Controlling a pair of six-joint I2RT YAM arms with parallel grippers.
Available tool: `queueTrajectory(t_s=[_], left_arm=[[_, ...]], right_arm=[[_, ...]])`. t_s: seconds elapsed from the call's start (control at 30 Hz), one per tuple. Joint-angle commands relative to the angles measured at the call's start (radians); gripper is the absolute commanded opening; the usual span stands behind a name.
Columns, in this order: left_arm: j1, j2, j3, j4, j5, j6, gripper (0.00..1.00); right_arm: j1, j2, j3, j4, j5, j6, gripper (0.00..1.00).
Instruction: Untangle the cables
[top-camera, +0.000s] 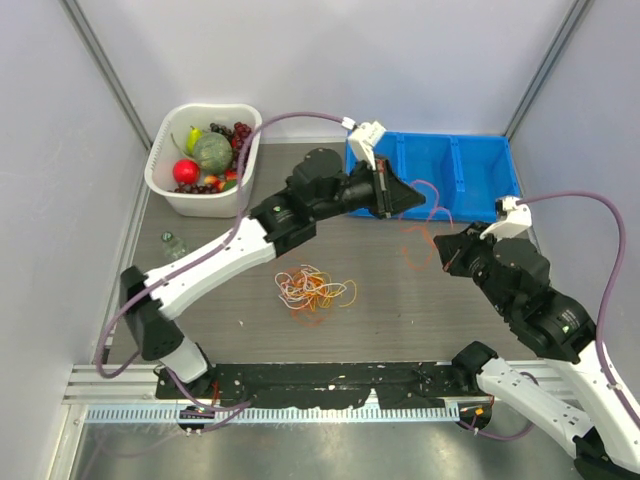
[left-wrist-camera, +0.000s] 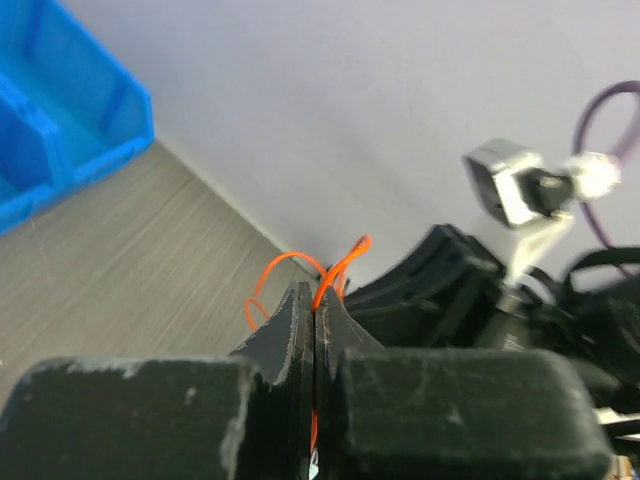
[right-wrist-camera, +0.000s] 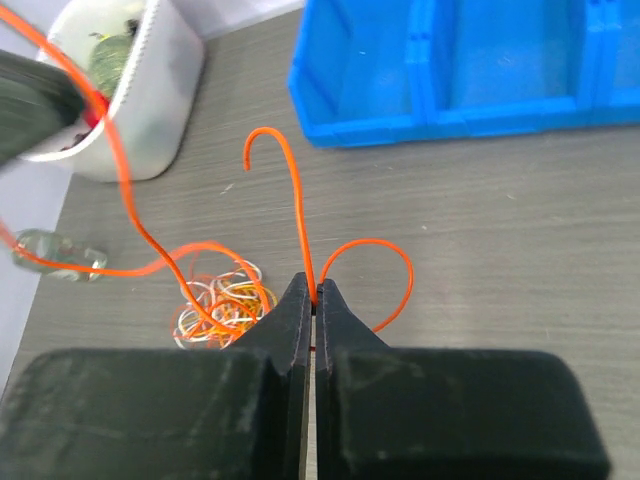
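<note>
The orange cable hangs clear of the tangle, so the robot's right gripper should next move down toward the bare table (top-camera: 408, 290) (right-wrist-camera: 366, 300) beside the tangle and let the cable go.
A tangle of cables (top-camera: 314, 289), orange, white and yellow, lies on the table's middle; it also shows in the right wrist view (right-wrist-camera: 222, 305). My left gripper (top-camera: 422, 203) is shut on an orange cable (left-wrist-camera: 340, 268) and holds it above the table near the blue bin. My right gripper (top-camera: 441, 247) is shut on the same orange cable (right-wrist-camera: 296, 200), whose loops hang between the two grippers (top-camera: 415, 245). In the right wrist view the strand runs up left to the left gripper's blurred finger. Both grippers (left-wrist-camera: 315, 300) (right-wrist-camera: 314, 292) have jaws pressed together on the strand.
A blue divided bin (top-camera: 460, 172) stands at the back right, just behind the left gripper. A white basket (top-camera: 170, 190) of fruit stands at the back left. A small clear bottle (top-camera: 173, 243) stands near the left wall.
</note>
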Motion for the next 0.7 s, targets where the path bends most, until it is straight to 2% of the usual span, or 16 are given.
queueTrajectory(t_s=[0.0,0.07,0.2,0.33,0.37,0.43,0.53,0.57,0.6,0.67], left_arm=[[-0.006,0.168,-0.003,-0.044,0.023,-0.092,0.00],[-0.004,0.237,0.005,-0.083,-0.014,-0.124,0.00],[-0.003,0.365,0.037,-0.117,-0.029,-0.141,0.00],[0.019,0.416,0.026,-0.148,-0.005,-0.141,0.01],[0.026,0.414,0.005,-0.137,0.013,-0.147,0.07],[0.052,0.393,-0.056,-0.108,0.055,-0.155,0.37],[0.083,0.321,-0.132,-0.103,0.085,-0.129,0.66],[0.092,0.292,-0.140,-0.119,0.090,-0.109,0.68],[0.102,0.260,-0.158,-0.137,0.093,-0.089,0.76],[0.126,0.194,-0.182,-0.195,0.092,-0.042,0.81]], right_arm=[[0.001,-0.056,-0.051,-0.061,0.171,0.159,0.01],[0.001,-0.088,-0.098,-0.075,0.199,0.271,0.02],[0.001,-0.123,-0.215,-0.062,0.189,0.382,0.02],[0.001,-0.111,-0.304,-0.020,0.161,0.388,0.02],[0.001,-0.102,-0.321,-0.017,0.157,0.387,0.02],[0.001,-0.083,-0.345,0.003,0.150,0.382,0.02],[0.000,-0.050,-0.372,0.032,0.150,0.361,0.02],[0.001,-0.039,-0.381,0.041,0.158,0.354,0.02],[0.001,-0.011,-0.382,0.049,0.156,0.341,0.02],[0.001,0.036,-0.382,0.070,0.138,0.310,0.02]])
